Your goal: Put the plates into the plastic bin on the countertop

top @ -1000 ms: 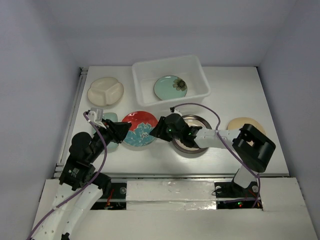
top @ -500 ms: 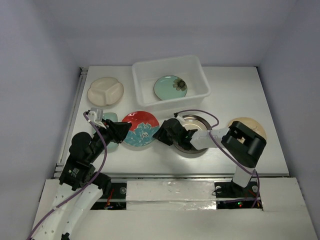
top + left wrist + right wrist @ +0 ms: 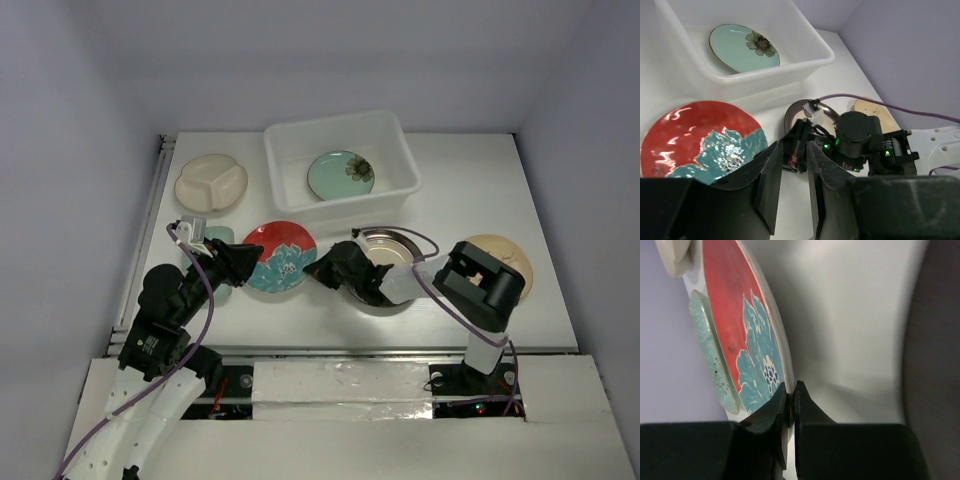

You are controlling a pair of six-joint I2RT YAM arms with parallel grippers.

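Observation:
My right gripper will next go up, outward over the bin's near side, then down onto the pale teal plate, because that side blocks the red plate's way in.
The red plate with a teal flower lies on the countertop. My right gripper is shut on its right rim, and the wrist view shows the rim pinched between the fingers. My left gripper sits at the plate's left edge, its jaws a narrow gap apart with only bare table between them. A pale teal plate lies inside the plastic bin. My right arm partly covers the metallic plate.
A cream divided plate lies at the back left. A small mint dish sits beside the red plate. A cream floral plate lies at the right, partly behind the right arm. A metal rail runs along the left edge.
My right gripper moved down at the red plate's right rim and closed on it. The left arm has not moved.

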